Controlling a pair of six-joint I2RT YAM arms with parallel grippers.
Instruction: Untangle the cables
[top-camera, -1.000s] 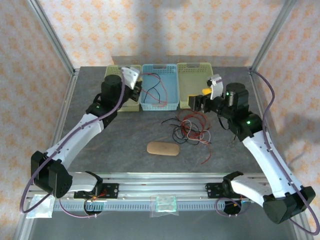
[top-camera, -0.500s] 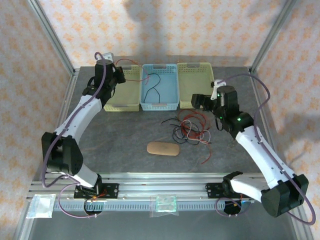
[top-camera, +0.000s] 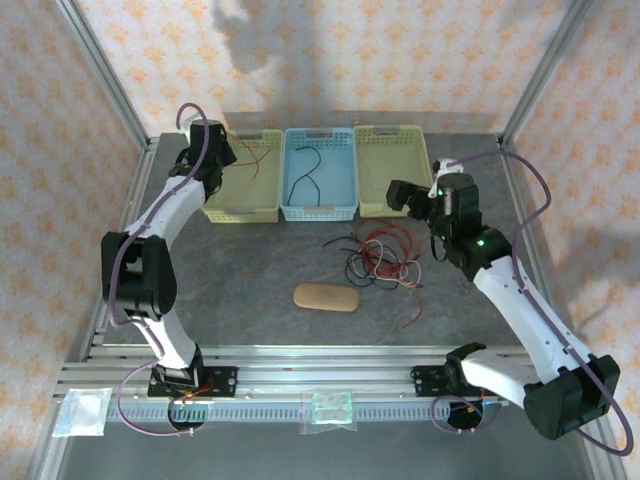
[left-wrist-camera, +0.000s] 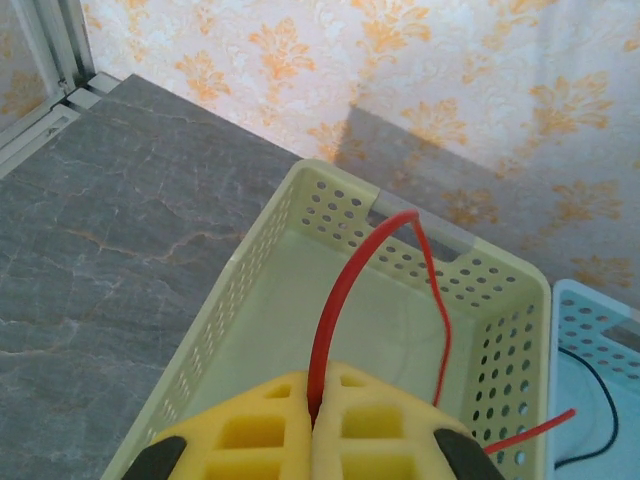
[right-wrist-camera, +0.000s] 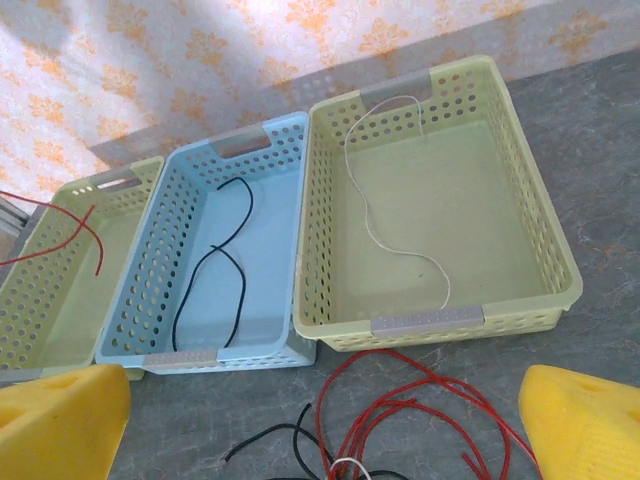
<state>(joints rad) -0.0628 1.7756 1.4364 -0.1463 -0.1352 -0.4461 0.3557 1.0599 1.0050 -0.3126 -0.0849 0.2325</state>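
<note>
The left gripper moves toward the blue basket (right-wrist-camera: 282, 250) next, over the open part of the pale-green basket's bottom. It lets go of the red cable there, since the cable's loose end already hangs inside.
My left gripper (top-camera: 214, 152) hangs over the left pale-green basket (top-camera: 238, 208), shut on a red cable (left-wrist-camera: 343, 292) that arches out of the yellow pads and drops into that basket (left-wrist-camera: 262, 258). A black cable (right-wrist-camera: 214, 264) lies in the blue basket (right-wrist-camera: 282, 250). One white cable (right-wrist-camera: 368, 214) lies in the right yellow basket (right-wrist-camera: 430, 321). My right gripper (right-wrist-camera: 322, 440), open, hovers in front of the baskets over a tangle of red, black and white cables (top-camera: 380, 255) on the table. Red loops (right-wrist-camera: 425, 415) of it lie between the open fingers.
A tan oval pad (top-camera: 326, 297) lies on the grey table in front of the tangle. The three baskets stand side by side at the back. Metal frame posts (top-camera: 104, 70) rise at the back corners, with a rail along the near edge.
My left arm has swung left from the blue basket to the left basket, carrying the red cable. The right gripper has shifted only slightly above the tangle.
</note>
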